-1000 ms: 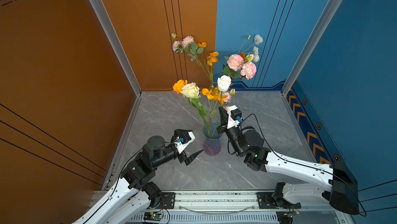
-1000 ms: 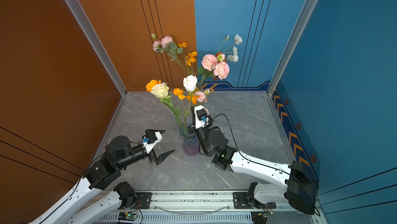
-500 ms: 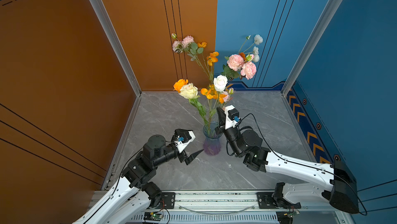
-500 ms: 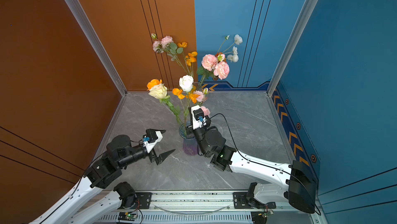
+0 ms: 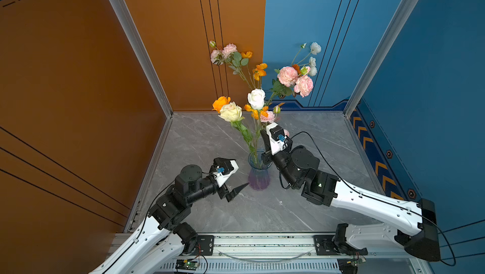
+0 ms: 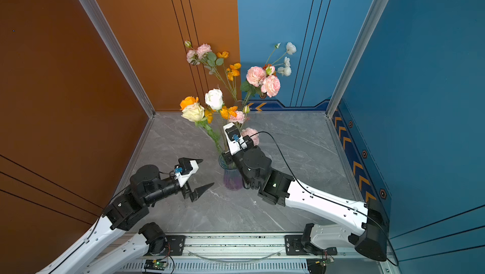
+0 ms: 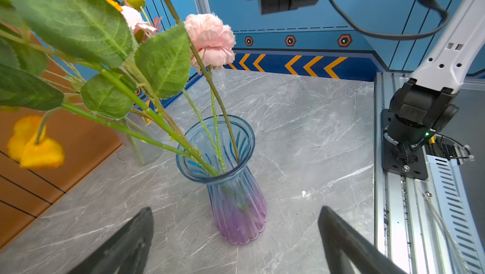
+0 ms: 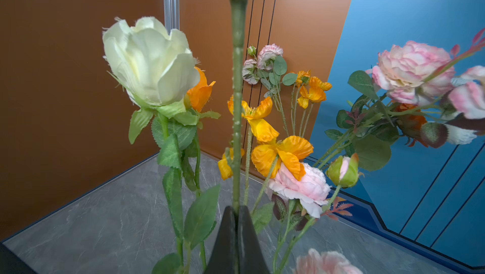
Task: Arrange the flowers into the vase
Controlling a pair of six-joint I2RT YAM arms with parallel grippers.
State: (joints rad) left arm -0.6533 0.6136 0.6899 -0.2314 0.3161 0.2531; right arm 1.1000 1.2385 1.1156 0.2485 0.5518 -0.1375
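Note:
My right gripper should next lower the white rose [image 5: 256,98] deeper into the vase opening [image 5: 256,158] just below it and let go of the white rose's stem, as the white rose is still higher than the cream bloom.
A ribbed glass vase [image 5: 258,178] [image 6: 232,179] [image 7: 237,207], blue above and purple below, stands mid-table with several flowers [image 5: 232,112] [image 6: 193,112] in it: cream, orange and pink blooms on leafy green stems [image 7: 157,120]. My right gripper [image 5: 263,138] [image 8: 237,208] sits just above the vase mouth, shut on the thin green stem [image 8: 237,102] of a white rose [image 5: 256,98] [image 6: 214,98] that stands upright over the vase. My left gripper [image 5: 240,173] [image 6: 207,172] [image 7: 235,209] hangs open and empty just left of the vase base, not touching it.
Behind the vase a second bunch [image 5: 295,79] [image 6: 262,81] of pink, white and orange blooms stands in a clear glass [image 7: 143,141] near the back walls. Orange wall [image 5: 78,75] on the left, blue wall [image 5: 433,75] on the right. A metal rail [image 5: 262,243] runs along the front edge.
My right gripper has shifted a little to the left with the white rose, whose bloom now sits further left over the vase. The left arm has stayed put.

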